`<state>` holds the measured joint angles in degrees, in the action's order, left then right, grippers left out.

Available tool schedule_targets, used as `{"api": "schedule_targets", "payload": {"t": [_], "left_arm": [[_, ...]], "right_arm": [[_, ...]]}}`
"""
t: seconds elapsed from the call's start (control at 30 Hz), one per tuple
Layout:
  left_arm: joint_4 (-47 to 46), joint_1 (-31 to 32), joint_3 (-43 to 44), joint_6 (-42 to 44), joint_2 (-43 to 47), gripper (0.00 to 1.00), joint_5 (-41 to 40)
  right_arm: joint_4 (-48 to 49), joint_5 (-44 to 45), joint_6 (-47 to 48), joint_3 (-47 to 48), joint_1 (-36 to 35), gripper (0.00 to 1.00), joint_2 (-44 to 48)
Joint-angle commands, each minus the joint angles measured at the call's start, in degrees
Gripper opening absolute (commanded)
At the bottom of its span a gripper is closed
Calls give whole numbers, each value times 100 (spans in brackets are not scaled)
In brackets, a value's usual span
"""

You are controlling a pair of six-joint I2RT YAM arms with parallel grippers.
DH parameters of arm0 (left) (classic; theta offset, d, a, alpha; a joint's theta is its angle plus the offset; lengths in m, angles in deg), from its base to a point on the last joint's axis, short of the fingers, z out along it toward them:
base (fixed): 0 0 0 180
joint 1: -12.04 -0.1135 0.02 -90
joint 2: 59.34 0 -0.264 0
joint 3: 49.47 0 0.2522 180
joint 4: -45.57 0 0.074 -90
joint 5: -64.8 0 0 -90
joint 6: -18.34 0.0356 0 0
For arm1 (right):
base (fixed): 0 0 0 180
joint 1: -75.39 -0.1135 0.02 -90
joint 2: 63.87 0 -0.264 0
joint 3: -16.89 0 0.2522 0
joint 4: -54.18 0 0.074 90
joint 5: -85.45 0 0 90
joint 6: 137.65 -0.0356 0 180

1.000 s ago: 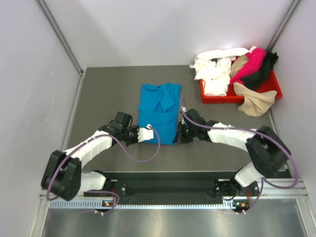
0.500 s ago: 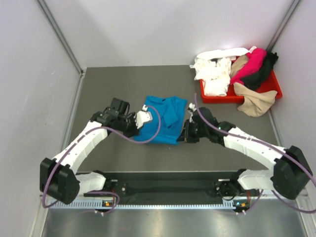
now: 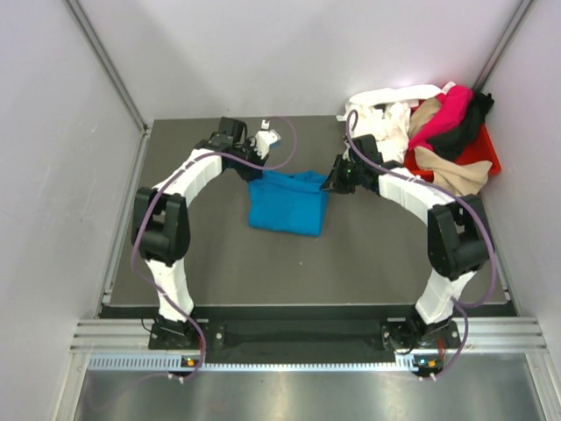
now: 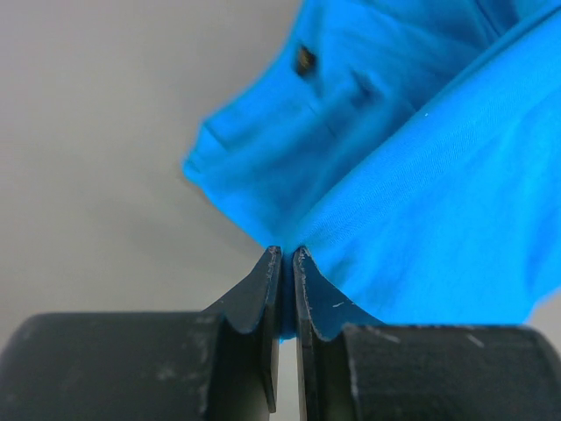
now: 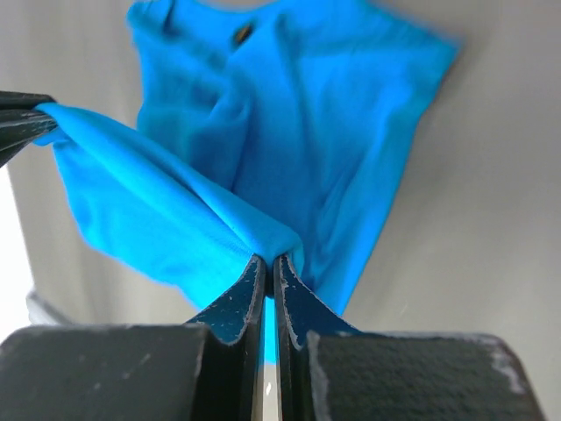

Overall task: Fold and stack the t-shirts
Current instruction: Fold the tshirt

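Observation:
I should move the pinched edge outward and down with my left gripper next, over the shirt's uncovered far corner [image 4: 213, 161], and then let go. That corner is below and outward of my left gripper.
The bright blue t-shirt [image 3: 287, 203] lies folded over itself in the middle of the grey table. My left gripper [image 3: 252, 174] is shut on its far left corner, and the cloth fills the left wrist view [image 4: 412, 184] with my gripper [image 4: 287, 254] pinching it. My right gripper [image 3: 330, 184] is shut on the far right corner; the right wrist view shows the shirt [image 5: 289, 132] hanging from my gripper [image 5: 269, 260]. The white [image 3: 379, 123], magenta [image 3: 444, 114], black [image 3: 465, 127] and tan [image 3: 454, 177] t-shirts are heaped at the back right.
The red plastic tray [image 3: 485, 149] holds the heap at the back right corner, with cloth spilling over its rims. White walls enclose the table on three sides. A metal rail [image 3: 307, 361] runs along the near edge.
Both grippers have carried the shirt's near edge away from the arms' bases toward its far end, folding the shirt in half. Both arms are now stretched far out.

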<state>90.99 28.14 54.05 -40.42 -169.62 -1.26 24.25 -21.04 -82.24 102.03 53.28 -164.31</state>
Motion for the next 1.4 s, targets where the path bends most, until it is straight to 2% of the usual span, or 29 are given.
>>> {"api": "schedule_targets", "payload": {"t": [0.0, 0.17, 0.4, 0.43, 0.47, 0.5, 0.53, 0.57, 0.6, 0.7, 0.77, 0.83, 0.93, 1.03, 1.17, 1.27, 1.37], "left_arm": [[-380, -177, 804, -110, -440, 0, -461], [-520, -168, 1298, -206, -1056, 0, -303], [-670, -151, 1720, -251, -1540, 0, -504], [-731, -142, 1773, -285, -1593, 5, -513], [-792, -125, 1808, -320, -1698, 14, -522], [-889, -116, 1843, -382, -1742, 26, -566], [-1098, -107, 1879, -539, -1830, 51, -662], [-1196, -116, 1914, -645, -1865, 60, -715], [-1258, -116, 2088, -759, -1909, 65, -785], [-1136, -247, 2615, -1277, -1910, 68, -883], [-1066, -535, 2600, -1743, -1639, 68, -386], [-1241, -721, 2075, -2234, -1410, 66, -6], [-1469, -731, 1292, -2124, -1058, 62, 566], [-1461, -617, 1105, -2035, -1205, 64, 568], [-1294, -634, 1334, -2008, -1583, 65, 489], [-1285, -634, 1483, -2034, -1847, 65, 839], [-1346, -573, 1554, -2105, -1971, 64, 1095]], "right_arm": [[-186, 409, 304, 456, 330, 0, -282], [-10, 480, 260, 623, 514, 0, -564], [8, 620, 251, 1098, 567, 0, -1135], [25, 682, 233, 1141, 585, 1, -1188], [60, 795, 190, 1151, 594, 6, -1214], [95, 849, 155, 1159, 611, 19, -1232], [148, 928, 163, 1220, 620, 32, -1276], [175, 1102, 172, 1265, 620, 42, -1293], [218, 1165, 198, 1308, 620, 53, -1294], [298, 1394, 399, 1502, 550, 57, -1136], [228, 1490, 654, 1468, 401, 58, -899], [411, 1474, 752, 1205, 269, 57, -654], [684, 1403, 892, 834, 50, 50, -686], [379, 1456, 1050, 1315, -91, 55, -1142], [561, 1482, 1103, 1388, -118, 57, -1398], [474, 1596, 1147, 1572, -109, 53, -1645], [649, 1561, 1069, 1538, -109, 35, -1751]]}}
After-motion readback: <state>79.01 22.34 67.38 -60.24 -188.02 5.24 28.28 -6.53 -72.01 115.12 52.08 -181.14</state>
